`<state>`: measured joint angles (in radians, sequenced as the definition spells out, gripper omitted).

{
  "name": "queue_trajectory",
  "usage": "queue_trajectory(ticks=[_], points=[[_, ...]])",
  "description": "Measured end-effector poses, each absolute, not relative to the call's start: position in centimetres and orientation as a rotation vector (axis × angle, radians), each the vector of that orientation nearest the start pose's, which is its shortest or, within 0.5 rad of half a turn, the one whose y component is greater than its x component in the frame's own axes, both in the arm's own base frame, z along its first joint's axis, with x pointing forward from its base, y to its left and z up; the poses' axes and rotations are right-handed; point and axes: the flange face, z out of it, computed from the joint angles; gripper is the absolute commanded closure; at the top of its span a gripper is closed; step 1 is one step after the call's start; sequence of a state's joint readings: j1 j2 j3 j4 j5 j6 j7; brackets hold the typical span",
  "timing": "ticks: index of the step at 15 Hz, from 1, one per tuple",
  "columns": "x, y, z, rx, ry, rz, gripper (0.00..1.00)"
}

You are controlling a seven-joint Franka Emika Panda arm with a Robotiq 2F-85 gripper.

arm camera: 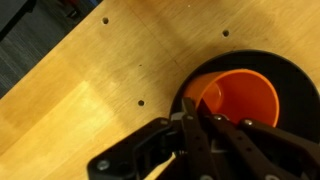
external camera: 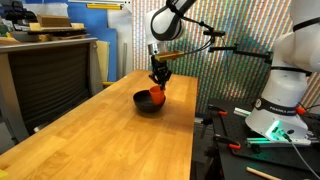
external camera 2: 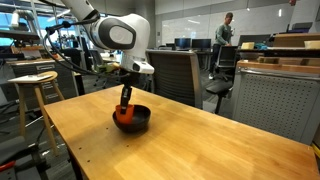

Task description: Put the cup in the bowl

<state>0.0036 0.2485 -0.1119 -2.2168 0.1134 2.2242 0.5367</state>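
Note:
The tilted cup comes down outward from the bowl's near rim to the bowl's middle next, then my gripper releases the cup's side.
The orange-red cup [external camera: 157, 96] [external camera 2: 123, 114] is held tilted, partly inside the black bowl [external camera: 143, 103] [external camera 2: 141, 121] on the wooden table. In the wrist view the cup's open mouth [arm camera: 245, 95] faces the camera, with the bowl's dark rim [arm camera: 291, 66] around it. My gripper [external camera: 159, 82] [external camera 2: 125, 100] [arm camera: 197, 112] points straight down over the bowl. Its fingers are closed on the cup's wall at the rim, one outside and one inside. The cup's base is hidden in the bowl.
The bowl stands near the far end of the long wooden table [external camera: 90, 140] [external camera 2: 200, 150]. A wooden stool [external camera 2: 35, 80] and an office chair [external camera 2: 175, 70] stand beside the table. The robot base [external camera: 285, 100] is beyond the table's side edge.

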Motion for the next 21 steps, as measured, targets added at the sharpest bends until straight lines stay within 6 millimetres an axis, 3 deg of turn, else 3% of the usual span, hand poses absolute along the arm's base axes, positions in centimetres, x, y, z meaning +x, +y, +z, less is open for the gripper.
queue_trajectory(ticks=[3, 8, 9, 11, 16, 19, 21], points=[[52.6, -4.6, 23.3, -2.922, 1.088, 0.360, 0.98], [53.8, -3.1, 22.7, -2.932, 1.051, 0.301, 0.96], [54.0, -3.0, 22.6, -2.932, 1.047, 0.293, 0.69], [54.3, -2.8, 22.6, -2.928, 1.046, 0.284, 0.68], [54.5, -3.1, 23.1, -2.919, 1.055, 0.267, 0.30], [54.6, -3.5, 25.3, -2.935, 1.039, 0.218, 0.06], [54.2, -3.3, 27.6, -2.999, 0.968, 0.209, 0.00]])
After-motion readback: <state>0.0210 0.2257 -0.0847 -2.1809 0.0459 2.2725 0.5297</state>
